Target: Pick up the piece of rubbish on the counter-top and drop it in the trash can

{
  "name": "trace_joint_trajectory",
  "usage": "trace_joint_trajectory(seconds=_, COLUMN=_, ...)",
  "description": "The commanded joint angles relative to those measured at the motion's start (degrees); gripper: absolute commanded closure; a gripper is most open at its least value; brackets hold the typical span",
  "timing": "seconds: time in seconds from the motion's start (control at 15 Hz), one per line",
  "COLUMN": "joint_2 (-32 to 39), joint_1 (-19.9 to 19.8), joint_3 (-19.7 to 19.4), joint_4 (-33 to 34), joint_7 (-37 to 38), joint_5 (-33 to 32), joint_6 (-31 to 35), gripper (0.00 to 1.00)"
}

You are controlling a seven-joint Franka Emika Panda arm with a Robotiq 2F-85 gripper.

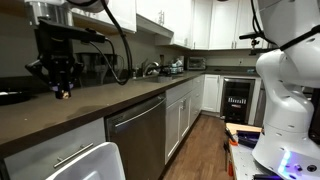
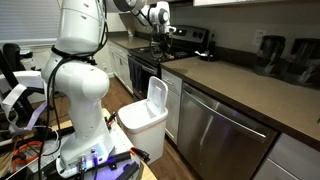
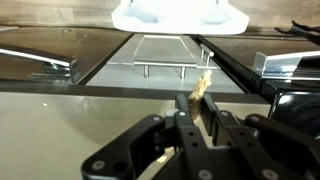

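The white trash can stands back past the counter-top's front edge. My gripper will carry the scrap back to the can, over its open top (image 2: pixel 141 113), and let it go.
My gripper (image 1: pixel 60 80) hangs above the dark counter-top (image 1: pixel 120 100) near its front edge. It is shut on the piece of rubbish (image 1: pixel 62 94), a small tan crumpled scrap lifted off the surface. In the wrist view the scrap (image 3: pixel 204 84) sticks out between the closed fingers (image 3: pixel 198 100), with the counter-top (image 3: pixel 60 115) below. The white trash can (image 1: pixel 95 165) stands on the floor in front of the cabinets, also seen in an exterior view (image 2: pixel 150 115) and at the top of the wrist view (image 3: pixel 180 15). The gripper is in view in that exterior view.
A steel dishwasher (image 1: pixel 135 135) sits under the counter next to the trash can, its handle showing in the wrist view (image 3: pixel 160 70). Appliances (image 2: pixel 285 55) stand at the back of the counter. The robot's white base (image 2: pixel 81 153) is on a stand nearby.
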Motion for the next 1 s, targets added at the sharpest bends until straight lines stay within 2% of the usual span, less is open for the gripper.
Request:
trace_joint_trajectory(seconds=0.0, joint_2=-11.0, joint_1=-3.1, joint_3=3.9, joint_4=-14.0, joint_7=-2.5, joint_5=3.3, joint_6=1.7, gripper=0.92)
trace_joint_trajectory(seconds=0.33, joint_2=-22.3, joint_1=-5.6, joint_3=7.2, joint_4=-29.0, joint_7=-5.0, joint_5=9.0, joint_6=2.2, gripper=0.92)
trace_joint_trajectory(seconds=0.47, joint_2=-25.6, joint_1=-6.4, joint_3=8.1, joint_4=-33.1, joint_7=-6.0, joint_5=10.9, joint_6=1.3, gripper=0.9)
trace_joint_trajectory(seconds=0.53, joint_2=-27.6, joint_1=-6.7, joint_3=8.4, joint_4=-35.1, joint_7=-6.6, joint_5=11.9, joint_6=0.7, gripper=0.56)
trace_joint_trajectory(seconds=0.67, joint_2=-30.8, joint_1=-7.1, joint_3=9.0, joint_4=-38.0, joint_7=-7.6, joint_5=13.4, joint_6=0.0, gripper=0.51)
trace_joint_trajectory(seconds=0.93, joint_2=-35.3, joint_1=-7.4, joint_3=9.9, joint_4=-41.1, joint_7=-9.6, joint_5=15.6, joint_6=0.3, gripper=0.26)
